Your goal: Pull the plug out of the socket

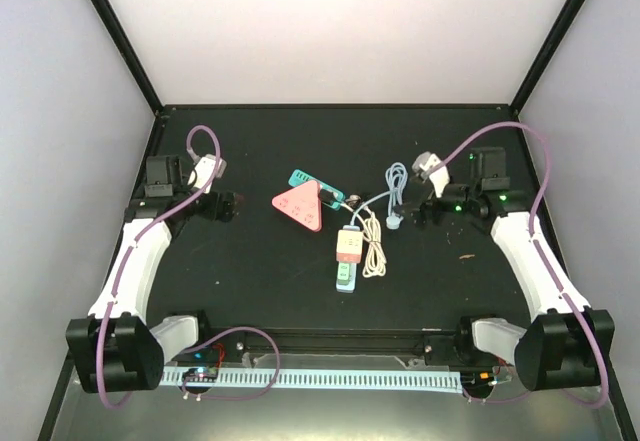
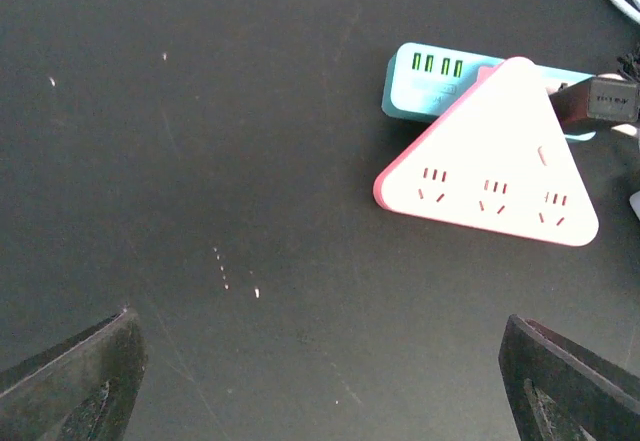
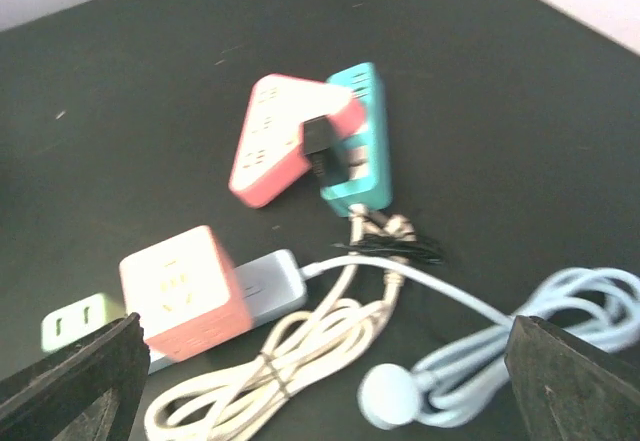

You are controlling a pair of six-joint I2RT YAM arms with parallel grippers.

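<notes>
The grey strip lies at an angle, so the robot's right gripper will next move over the cream cable, then go down, turned, around the pink cube socket.
A small black plug (image 3: 317,148) sits in the teal power strip (image 3: 358,131), right beside the pink-and-white triangular socket (image 2: 490,166) that leans on that strip. In the top view the plug (image 1: 352,201) is at the triangle's right corner. My left gripper (image 2: 320,391) is open, hovering over bare mat to the left of the triangular socket (image 1: 300,208); only the tips of its fingers (image 2: 80,381) show. My right gripper (image 3: 325,391) is open too, to the right of the cables, holding nothing.
A pink cube socket (image 3: 185,291) sits on a grey strip (image 3: 265,286) with a pale green end (image 3: 80,321). A bundled cream cable (image 3: 290,361) and a light blue cable with a round head (image 3: 395,396) lie near the right gripper. Black mat (image 1: 250,281).
</notes>
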